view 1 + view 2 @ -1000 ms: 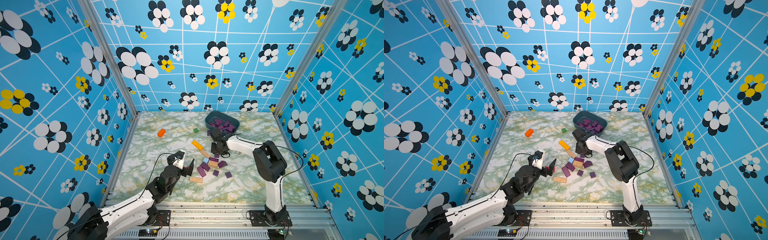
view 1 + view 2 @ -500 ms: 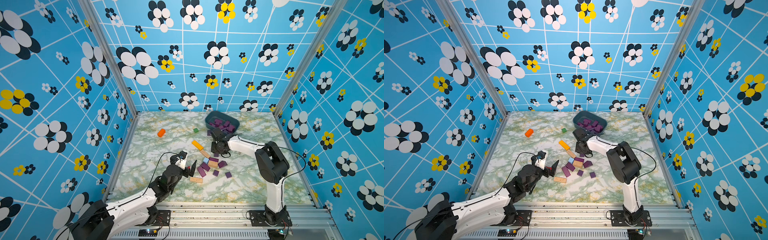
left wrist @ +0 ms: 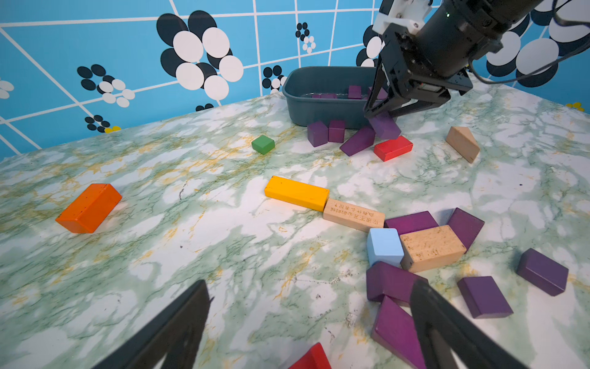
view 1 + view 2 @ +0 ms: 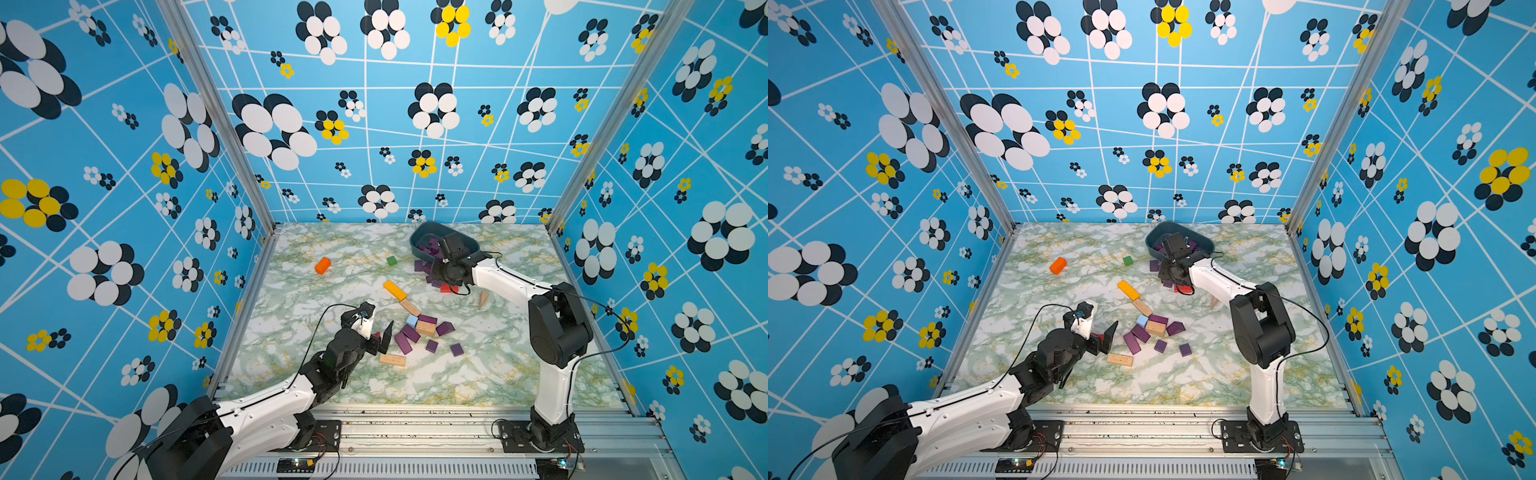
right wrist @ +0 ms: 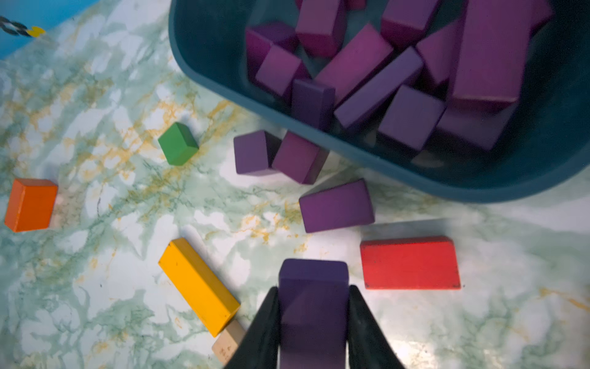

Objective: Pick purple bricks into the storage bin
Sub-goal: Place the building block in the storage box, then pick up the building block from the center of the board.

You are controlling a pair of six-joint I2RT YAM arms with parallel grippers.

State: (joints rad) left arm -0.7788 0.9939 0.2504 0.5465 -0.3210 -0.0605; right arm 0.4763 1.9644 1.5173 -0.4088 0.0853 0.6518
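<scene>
The storage bin's near side is in front of the held brick, so my right gripper will lift the brick outward past that side. Then it will release the brick above the bricks inside.
The storage bin (image 4: 419, 237) (image 4: 1156, 235) stands at the back of the table, with several purple bricks (image 5: 357, 64) lying inside it. My right gripper (image 5: 313, 289) is shut on a purple brick (image 5: 313, 306), held just in front of the bin's near wall (image 3: 319, 105). Three more purple bricks (image 5: 336, 206) lie on the table beside that wall. My left gripper (image 3: 309, 284) (image 4: 382, 336) is open and low over the table. One of its fingers (image 3: 427, 306) stands next to a cluster of several purple bricks (image 3: 391, 281) (image 4: 403, 343).
Loose on the marble table are an orange block (image 4: 322, 265), a green cube (image 4: 391, 260), a yellow bar (image 4: 395, 289), a red block (image 5: 410, 263), tan blocks (image 4: 392, 360), a tan wedge (image 4: 483, 299) and a light-blue cube (image 3: 384, 246). A red piece (image 3: 313, 359) lies under my left gripper.
My left gripper has sunk slightly beside the purple cluster, still open. My right gripper has shifted slightly toward the bin with its brick.
</scene>
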